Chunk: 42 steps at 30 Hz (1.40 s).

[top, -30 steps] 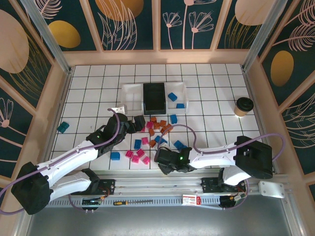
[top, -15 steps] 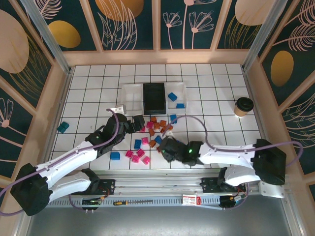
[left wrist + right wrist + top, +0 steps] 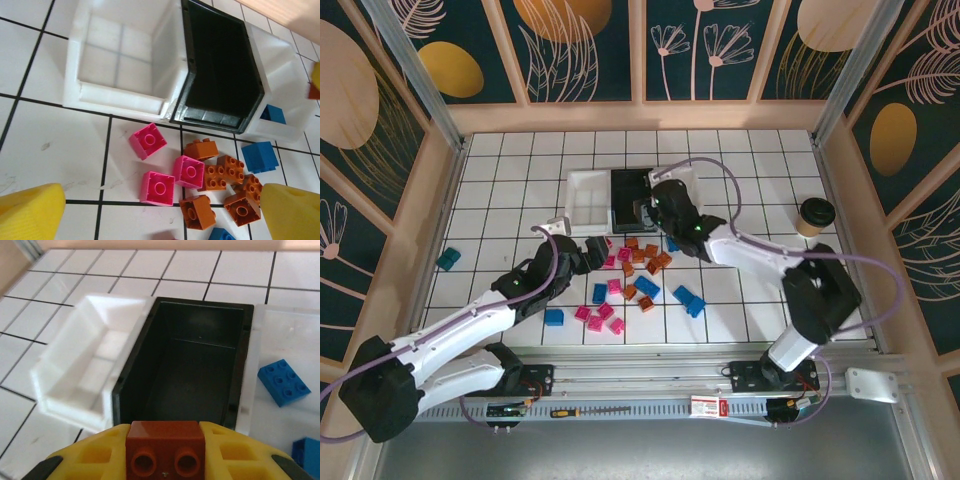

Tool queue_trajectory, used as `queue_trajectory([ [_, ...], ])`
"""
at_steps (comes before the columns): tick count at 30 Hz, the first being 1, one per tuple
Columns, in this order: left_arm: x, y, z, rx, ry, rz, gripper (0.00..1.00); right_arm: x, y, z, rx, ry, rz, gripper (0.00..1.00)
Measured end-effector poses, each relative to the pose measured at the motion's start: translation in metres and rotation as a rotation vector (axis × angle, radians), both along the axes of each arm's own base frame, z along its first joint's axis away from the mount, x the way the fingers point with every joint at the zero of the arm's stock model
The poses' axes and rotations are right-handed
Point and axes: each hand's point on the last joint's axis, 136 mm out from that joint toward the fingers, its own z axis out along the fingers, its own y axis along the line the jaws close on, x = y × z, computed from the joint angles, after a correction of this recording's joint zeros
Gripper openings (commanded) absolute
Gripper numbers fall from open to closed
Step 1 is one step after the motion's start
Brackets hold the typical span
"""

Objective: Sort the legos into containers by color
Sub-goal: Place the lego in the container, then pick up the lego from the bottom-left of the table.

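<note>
I need to pull my left gripper back from the pile and lower it onto the single blue lego near the front edge of the tiles, because that lego is clear of the pink legos.
My right gripper [image 3: 646, 208] [image 3: 166, 442] is shut on an orange-brown lego [image 3: 166, 446] and hangs just short of the near edge of the black container [image 3: 632, 190] [image 3: 200, 365]. The left white container [image 3: 80, 375] [image 3: 115, 96] is bare inside. Two blue legos [image 3: 284, 381] lie in the right white container [image 3: 265, 415]. My left gripper [image 3: 603, 250] [image 3: 160, 215] stands open above the pile, with pink legos [image 3: 160, 187] and orange-brown legos [image 3: 224, 172] below it. More pink legos [image 3: 598, 315] and blue legos [image 3: 688, 299] lie nearer the front.
A tan paper cup [image 3: 814, 215] stands at the right side. A teal block [image 3: 448, 259] lies far left. Wooden walls ring the tiled floor. My right arm reaches across the tiles over the right white container.
The right arm has swung from the front of the pile up to the black container, its jaws closed on an orange-brown lego. The left arm has hardly moved.
</note>
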Motion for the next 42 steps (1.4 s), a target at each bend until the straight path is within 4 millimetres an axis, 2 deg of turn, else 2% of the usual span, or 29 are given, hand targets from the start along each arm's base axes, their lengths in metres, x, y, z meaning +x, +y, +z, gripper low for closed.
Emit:
queue_trajectory([
  [4,-0.004,0.009,-0.001,0.004,0.015,0.035,0.99,0.036,0.014,-0.025,-0.019,0.032,-0.02,0.28],
  [5,-0.005,0.011,-0.002,0.006,0.02,0.045,0.99,0.042,0.017,-0.029,-0.022,0.036,-0.022,0.33],
  [7,-0.009,0.017,-0.004,0.012,0.036,0.066,0.99,0.054,0.025,-0.041,-0.022,0.053,-0.027,0.53],
  [9,-0.012,0.022,-0.007,0.019,0.051,0.081,0.99,0.062,0.03,-0.048,-0.02,0.062,-0.031,0.62],
  [11,-0.015,0.025,-0.01,0.022,0.064,0.091,0.99,0.067,0.034,-0.051,-0.016,0.068,-0.031,0.65],
  [16,-0.022,0.03,-0.019,0.038,0.099,0.093,0.99,0.071,0.038,-0.039,0.013,0.057,-0.024,0.66],
  [20,-0.029,0.035,-0.028,0.058,0.147,0.106,0.99,0.054,0.03,-0.031,0.024,0.051,-0.016,0.66],
  [26,-0.047,0.048,-0.05,0.079,0.257,0.148,0.9,0.005,0.009,-0.017,0.08,0.046,-0.002,0.66],
  [31,-0.076,0.061,-0.086,0.095,0.402,0.188,0.83,-0.026,-0.004,-0.03,0.093,0.08,0.004,0.66],
  [34,-0.093,0.073,-0.1,0.119,0.478,0.219,0.81,-0.037,-0.011,-0.04,0.093,0.102,-0.003,0.66],
  [36,-0.099,0.078,-0.101,0.119,0.499,0.237,0.79,-0.042,-0.016,-0.042,0.101,0.106,-0.008,0.67],
  [39,-0.105,0.08,-0.1,0.089,0.504,0.247,0.78,-0.046,-0.021,-0.038,0.112,0.097,-0.018,0.66],
  [42,-0.114,0.082,-0.112,0.08,0.538,0.243,0.79,-0.046,-0.025,-0.032,0.131,0.08,-0.033,0.66],
])
